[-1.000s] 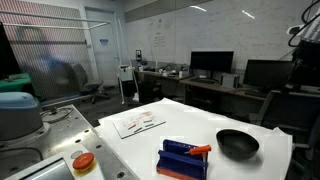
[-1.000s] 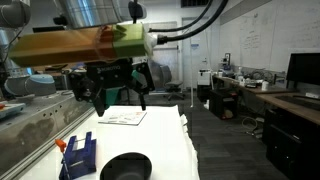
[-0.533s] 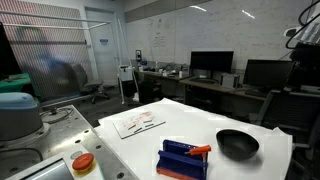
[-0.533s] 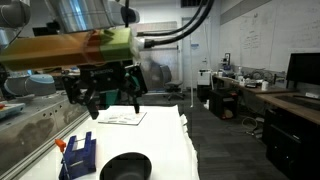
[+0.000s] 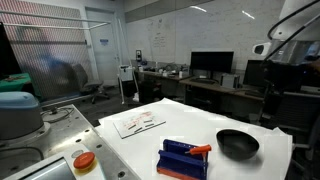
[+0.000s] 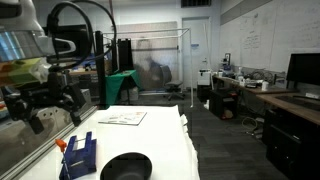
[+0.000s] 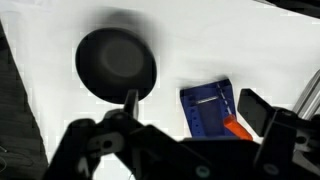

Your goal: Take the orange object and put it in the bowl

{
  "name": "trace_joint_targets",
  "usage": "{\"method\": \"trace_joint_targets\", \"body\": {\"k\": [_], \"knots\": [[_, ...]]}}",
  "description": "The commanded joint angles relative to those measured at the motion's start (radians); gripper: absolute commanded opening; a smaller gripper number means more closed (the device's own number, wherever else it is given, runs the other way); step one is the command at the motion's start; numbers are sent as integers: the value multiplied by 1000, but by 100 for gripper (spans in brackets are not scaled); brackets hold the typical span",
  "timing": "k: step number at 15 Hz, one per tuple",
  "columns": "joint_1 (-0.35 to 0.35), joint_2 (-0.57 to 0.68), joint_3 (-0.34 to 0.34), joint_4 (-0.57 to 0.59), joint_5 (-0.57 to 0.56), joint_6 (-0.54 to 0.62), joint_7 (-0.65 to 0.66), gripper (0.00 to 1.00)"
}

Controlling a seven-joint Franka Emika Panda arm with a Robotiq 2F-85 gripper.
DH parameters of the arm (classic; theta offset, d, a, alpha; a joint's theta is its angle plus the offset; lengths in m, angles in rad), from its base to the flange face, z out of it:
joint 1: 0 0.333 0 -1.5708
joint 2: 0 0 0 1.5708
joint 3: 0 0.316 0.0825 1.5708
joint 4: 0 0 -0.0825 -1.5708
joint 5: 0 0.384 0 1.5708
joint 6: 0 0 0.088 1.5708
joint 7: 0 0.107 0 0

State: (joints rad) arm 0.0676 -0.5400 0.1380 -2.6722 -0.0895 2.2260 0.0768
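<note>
I will next bring my gripper down toward the right in the wrist view and turn it to straddle the orange object (image 5: 201,149) (image 7: 237,128), as it lies slantwise to my open fingers.
The orange object (image 5: 201,150) is a T-handled tool standing upright in the right end of a blue ribbed rack (image 5: 183,158) on the white table. The black bowl (image 5: 238,144) stands just right of the rack. In an exterior view the orange object (image 6: 60,145) sits on the rack's (image 6: 80,156) left side, and the bowl (image 6: 125,167) is in front. My gripper (image 6: 47,108) hangs open and empty, high above the table's left edge. In the wrist view, bowl (image 7: 117,62), rack (image 7: 208,108) and orange object (image 7: 237,128) lie far below my open gripper (image 7: 192,104).
A round orange-red disc on a grey-white base (image 5: 83,161) sits at the table's left corner. A sheet of paper (image 5: 138,122) lies at the far side of the table (image 5: 170,125). Desks with monitors (image 5: 211,64) stand behind.
The arm has swung to the left in an exterior view, with the open gripper now over the table's left edge. Objects have not moved.
</note>
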Motion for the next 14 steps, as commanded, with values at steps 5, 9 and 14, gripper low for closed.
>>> {"method": "trace_joint_targets", "body": {"k": [5,9,14], "knots": [[39,383,136,237,-134,72,96,100],[75,560,123,370,-253,77,-20,100],[100,749,105,532,-270,46,-230,100]]}}
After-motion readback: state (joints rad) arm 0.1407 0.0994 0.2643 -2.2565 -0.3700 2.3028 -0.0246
